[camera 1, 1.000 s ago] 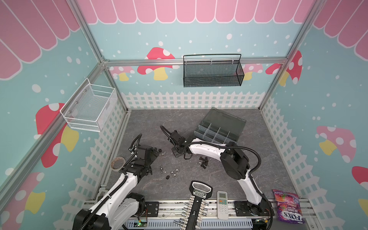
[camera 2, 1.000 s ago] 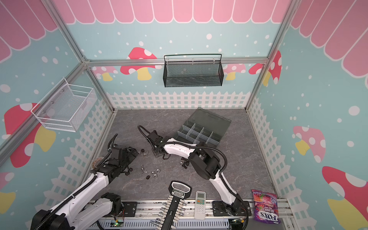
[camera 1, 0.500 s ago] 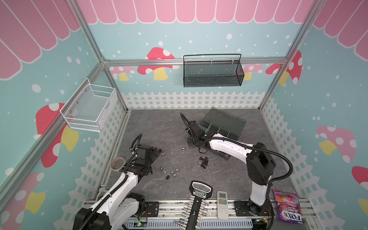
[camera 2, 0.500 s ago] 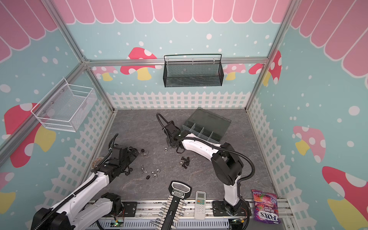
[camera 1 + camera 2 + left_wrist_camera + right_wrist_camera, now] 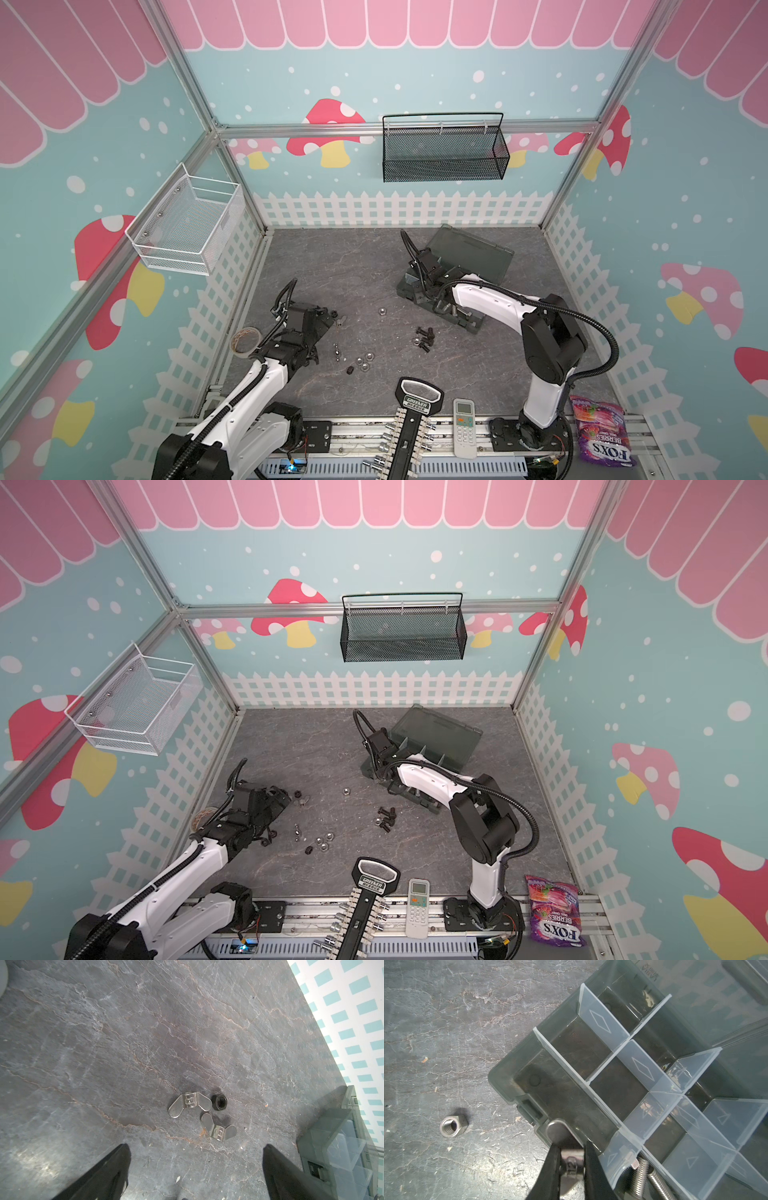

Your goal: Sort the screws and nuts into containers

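Note:
My right gripper holds the silver wing nut [image 5: 558, 1131]. It should next go down toward the bottom of the box's near corner section [image 5: 562, 1100], which is empty beside the one with screws, and let go of the wing nut.
My right gripper [image 5: 572, 1154] is shut on a silver wing nut [image 5: 558, 1131], held over the near corner compartment of the dark grey organiser box's containers [image 5: 571, 1093]. Silver screws [image 5: 641, 1169] lie in a neighbouring compartment. In both top views this gripper [image 5: 419, 286] [image 5: 380, 766] hangs at the box's left end. A silver hex nut [image 5: 453, 1126] [image 5: 381, 310] lies on the floor beside the box. My left gripper [image 5: 196, 1147] [image 5: 322, 320] is open and empty, just short of two wing nuts [image 5: 189, 1102] and a black nut [image 5: 219, 1102]. Black screws [image 5: 424, 334] and more nuts [image 5: 361, 359] are scattered mid-floor.
A socket rack [image 5: 409, 432], a remote [image 5: 464, 422] and a candy bag [image 5: 600, 432] line the front edge. A tape roll [image 5: 245, 340] sits by the left fence. A black mesh basket [image 5: 444, 153] and a white wire basket [image 5: 187, 226] hang on the walls.
My right arm has swung from the loose parts at mid-floor back and to the right, to the organiser box, staying shut. The left arm has not moved.

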Robot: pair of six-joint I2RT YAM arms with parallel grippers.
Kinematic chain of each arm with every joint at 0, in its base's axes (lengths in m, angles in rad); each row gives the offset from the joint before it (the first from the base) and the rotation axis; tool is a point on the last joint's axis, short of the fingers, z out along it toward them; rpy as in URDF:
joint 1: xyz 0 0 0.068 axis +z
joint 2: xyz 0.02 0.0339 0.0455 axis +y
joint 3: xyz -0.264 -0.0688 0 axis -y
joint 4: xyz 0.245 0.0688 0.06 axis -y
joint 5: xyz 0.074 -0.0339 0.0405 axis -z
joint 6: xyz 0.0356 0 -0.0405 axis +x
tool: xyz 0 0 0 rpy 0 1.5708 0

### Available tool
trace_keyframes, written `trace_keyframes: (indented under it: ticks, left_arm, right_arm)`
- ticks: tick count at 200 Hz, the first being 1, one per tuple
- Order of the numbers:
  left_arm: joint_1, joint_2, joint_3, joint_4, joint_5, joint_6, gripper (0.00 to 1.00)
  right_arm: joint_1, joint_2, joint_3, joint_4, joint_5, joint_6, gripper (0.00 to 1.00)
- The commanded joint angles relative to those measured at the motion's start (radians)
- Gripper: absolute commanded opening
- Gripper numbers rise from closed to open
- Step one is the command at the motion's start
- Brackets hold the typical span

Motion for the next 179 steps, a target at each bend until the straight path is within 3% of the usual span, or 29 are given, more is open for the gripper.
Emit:
trace_keyframes:
  ticks: [1,51,126,179]
  left_arm:
    - [0.008,-0.001,-0.008,0.007,0.003,-0.008,1.00]
    - [0.007,-0.004,-0.010,0.006,0.007,-0.012,1.00]
    - [0.008,-0.004,-0.003,0.003,0.030,-0.008,0.97]
    - [-0.021,-0.001,0.016,-0.059,0.096,0.007,0.93]
  right_arm:
    - [-0.011,0.038,0.004,0.008,0.040,-0.030,0.00]
    - [-0.017,0.105,0.012,0.002,0.072,-0.050,0.02]
    - [-0.018,0.095,0.005,-0.004,0.064,-0.039,0.39]
    - [-0.018,0.019,-0.001,-0.002,0.058,-0.032,0.46]
